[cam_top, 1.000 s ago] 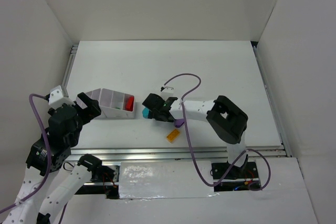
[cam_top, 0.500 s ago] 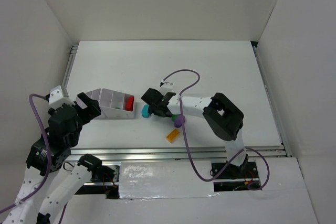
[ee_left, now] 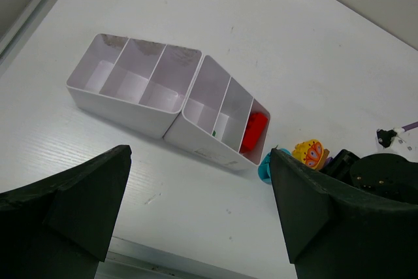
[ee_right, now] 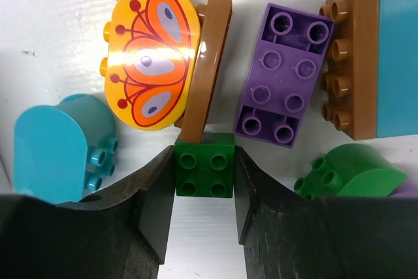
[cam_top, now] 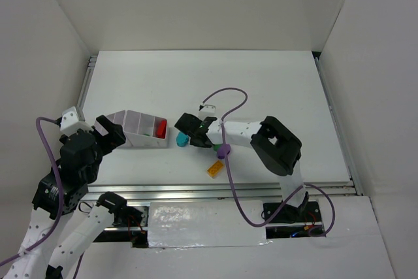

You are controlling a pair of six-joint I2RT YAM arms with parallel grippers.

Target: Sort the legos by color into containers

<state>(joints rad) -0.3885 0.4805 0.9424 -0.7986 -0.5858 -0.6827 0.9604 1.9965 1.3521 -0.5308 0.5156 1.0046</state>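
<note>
The right gripper needs to lift next and then go to the left in the top view, over the section of the container beside the red brick [cam_top: 146, 127], because a green piece shows there.
In the right wrist view my right gripper [ee_right: 204, 161] is shut on a small green square brick [ee_right: 204, 164], both pads pressed flat on its sides. Around it lie a yellow oval butterfly brick [ee_right: 149, 57], a brown plate [ee_right: 206, 70], a purple brick [ee_right: 284, 73], a teal rounded brick [ee_right: 55, 145] and a green rounded brick [ee_right: 349, 173]. From above, the right gripper [cam_top: 194, 134] sits just right of the white containers [cam_top: 137, 140]. A red brick [ee_left: 253, 132] lies in the end compartment. My left gripper [ee_left: 199, 207] hangs open before the containers [ee_left: 124, 112].
A teal-and-brown brick [ee_right: 372, 57] lies at the right edge of the pile. Nearer the front edge of the table a yellow brick [cam_top: 214, 169] lies apart from the rest. A purple cable [cam_top: 228, 96] arcs over the right arm.
My right gripper has shifted slightly left and closed from wide open onto the green square brick. The left arm has not moved.
</note>
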